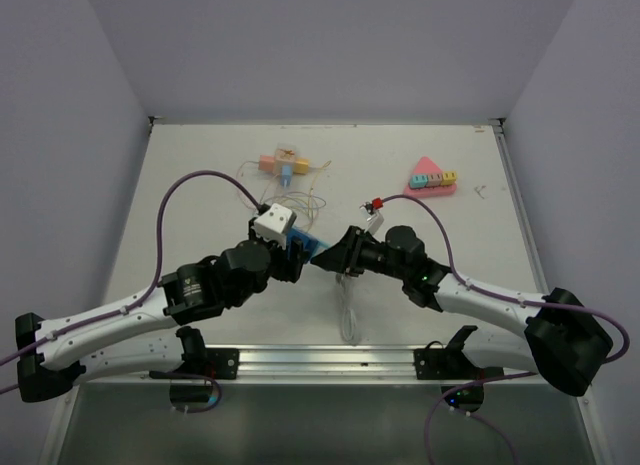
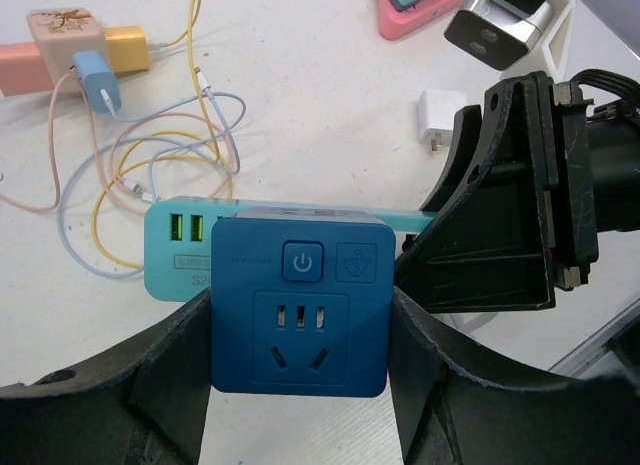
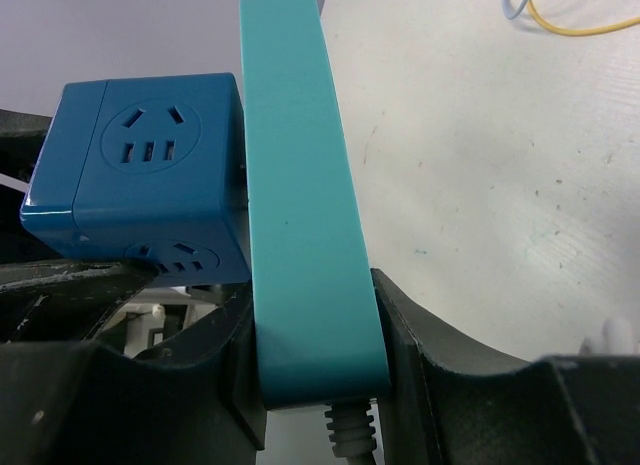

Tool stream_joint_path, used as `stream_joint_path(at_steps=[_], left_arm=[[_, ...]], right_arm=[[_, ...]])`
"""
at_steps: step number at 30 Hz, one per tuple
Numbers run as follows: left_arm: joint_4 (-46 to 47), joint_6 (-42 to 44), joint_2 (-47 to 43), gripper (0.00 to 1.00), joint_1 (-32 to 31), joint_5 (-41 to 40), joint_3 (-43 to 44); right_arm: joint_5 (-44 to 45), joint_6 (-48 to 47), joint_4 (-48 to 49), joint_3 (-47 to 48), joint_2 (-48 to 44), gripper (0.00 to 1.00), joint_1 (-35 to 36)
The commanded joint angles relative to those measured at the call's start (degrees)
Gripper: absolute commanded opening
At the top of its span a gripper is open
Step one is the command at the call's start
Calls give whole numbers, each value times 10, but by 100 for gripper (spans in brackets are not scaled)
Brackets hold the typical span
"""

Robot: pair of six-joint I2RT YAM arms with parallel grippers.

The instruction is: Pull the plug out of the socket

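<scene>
I need to pull the plug up with my left gripper next, and then I need to lower it beside the white charger.
The plug, a dark blue cube adapter point(image 2: 298, 305), sits between the fingers of my left gripper point(image 2: 298, 330), which is shut on its two sides. The socket is a teal power strip point(image 3: 300, 205) held edge-up, and my right gripper point(image 3: 315, 357) is shut on its cord end. In the right wrist view the blue cube point(image 3: 140, 175) lies against the strip's face, with only a thin dark seam between them. From above, both grippers meet over the table's middle, with the left gripper point(image 1: 292, 253) on the plug point(image 1: 300, 246) and the right gripper point(image 1: 335, 258) on the strip point(image 1: 322, 253).
Pink and yellow blocks with a light blue charger point(image 2: 95, 77) and looped thin cables point(image 2: 170, 150) lie behind. A pink triangular tray point(image 1: 432, 177) sits far right. A small white charger point(image 2: 437, 120) lies on the table. The strip's white cord point(image 1: 350, 320) trails toward the near edge.
</scene>
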Motion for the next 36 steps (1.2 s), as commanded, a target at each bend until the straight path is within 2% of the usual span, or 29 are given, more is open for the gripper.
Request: stream_joint_path(at_steps=[1, 6, 9, 12, 15, 18, 22, 26, 29, 36], left_arm=[[134, -8, -11, 0, -7, -34, 80], [221, -29, 67, 0, -16, 56, 85], [231, -12, 130, 0, -30, 58, 136], [231, -2, 151, 0, -38, 62, 172], [226, 0, 139, 0, -38, 42, 173], [191, 0, 105, 0, -37, -19, 157], [114, -20, 53, 0, -7, -50, 129], [65, -35, 19, 0, 35, -27, 98], [48, -44, 13, 0, 53, -12, 71], [57, -48, 70, 0, 54, 34, 37]], right_arm=[[268, 7, -265, -35, 41, 0, -50], [290, 18, -291, -14, 56, 0, -50], [294, 20, -286, -21, 70, 0, -50], [295, 20, -260, -31, 86, 0, -51], [281, 18, -239, -41, 84, 0, -51], [276, 0, -228, -47, 44, 0, -51], [283, -26, -259, -37, -27, 0, -54], [297, -55, -306, -19, -104, 0, -57], [311, -91, -377, 14, -162, 0, -58], [369, -166, -500, 102, -264, 0, -72]])
